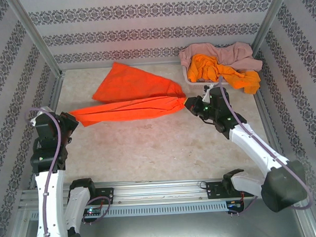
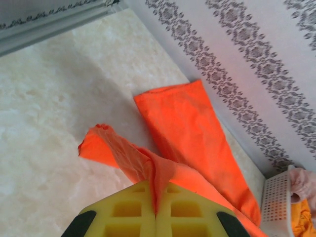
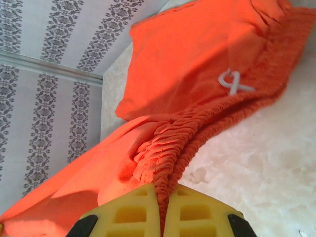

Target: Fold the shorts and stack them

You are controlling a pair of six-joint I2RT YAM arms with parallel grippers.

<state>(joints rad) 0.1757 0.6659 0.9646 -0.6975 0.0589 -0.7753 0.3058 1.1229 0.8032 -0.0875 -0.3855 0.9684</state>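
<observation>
My right gripper lowers the gathered waist over the waist end of the far leg (image 3: 276, 27) next and releases it. The shorts' far leg already lies flat on the tabletop.
One bright orange pair of shorts (image 1: 136, 93) lies stretched across the table between my two grippers. My left gripper (image 1: 73, 122) is shut on a leg hem, and a fold of orange cloth (image 2: 187, 128) is pinched between its yellow fingers (image 2: 157, 187). My right gripper (image 1: 189, 103) is shut on the gathered elastic waist (image 3: 197, 64), which is bunched in its jaws (image 3: 162, 190). A white drawstring (image 3: 234, 81) lies on the waistband. A dusty pink pair (image 1: 218, 52) and another orange pair (image 1: 219, 71) are heaped in the basket.
The white perforated basket (image 1: 190, 77) stands at the back right corner, and its edge shows in the left wrist view (image 2: 276, 202). Patterned walls (image 1: 143, 24) close in the table at the back and both sides. Bare tabletop (image 1: 159, 144) lies in front of the shorts.
</observation>
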